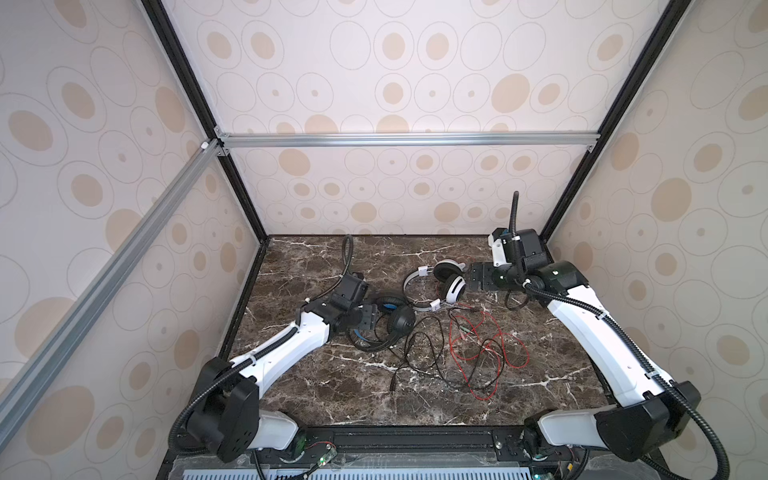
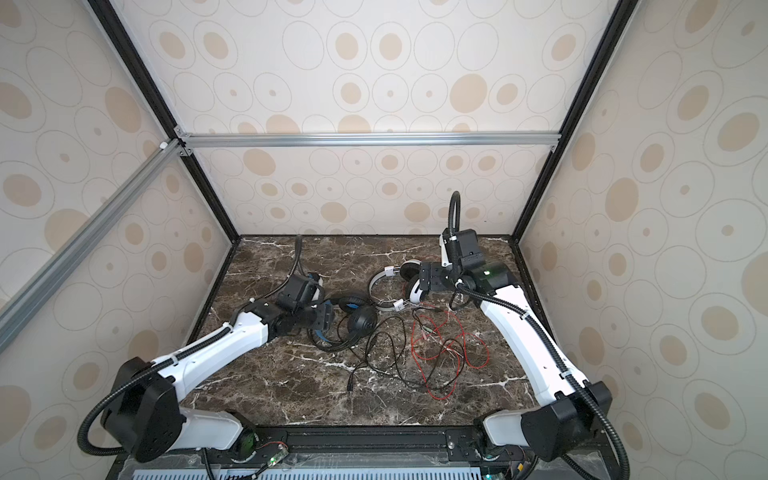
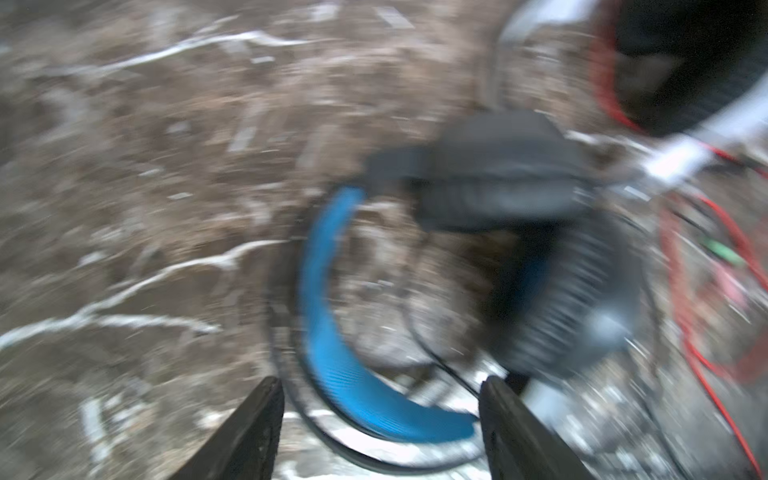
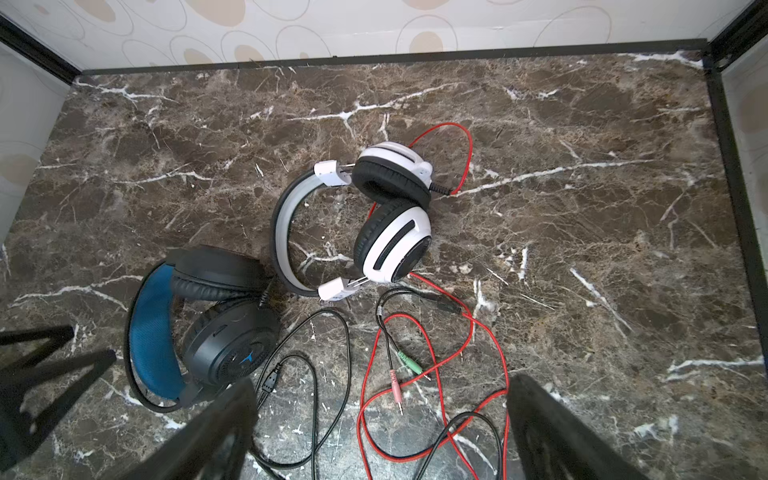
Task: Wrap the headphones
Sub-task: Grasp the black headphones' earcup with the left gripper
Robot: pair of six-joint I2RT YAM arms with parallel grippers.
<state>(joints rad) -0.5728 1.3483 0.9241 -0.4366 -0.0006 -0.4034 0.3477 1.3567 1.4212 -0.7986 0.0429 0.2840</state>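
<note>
My left gripper is going to move back and down to close around the black headphones' near headband arm, because that arm is slimmer than the headphones' ear cup.
The black headphones (image 1: 397,320) (image 2: 359,322) (image 4: 224,336), with a blue inner headband (image 3: 332,353), lie left of centre on the marble top. My left gripper (image 1: 371,318) (image 2: 328,319) (image 3: 380,386) is open, and its fingertips are still above the headphones, clear of the blue headband. The white headphones (image 1: 451,286) (image 2: 415,291) (image 4: 395,245) with black pads lie further back. My right gripper (image 1: 471,279) (image 2: 423,279) (image 4: 380,384) hangs open beside them, holding nothing. The red cord (image 1: 478,349) (image 4: 492,345) and the black cord (image 1: 419,361) (image 4: 332,374) sprawl loose and crossed in front.
The marble table (image 1: 324,395) is boxed in by patterned walls with black corner posts (image 1: 245,199). Pink and green jack plugs (image 4: 405,370) lie among the cords. A black plug (image 1: 392,388) ends the black cord near the front.
</note>
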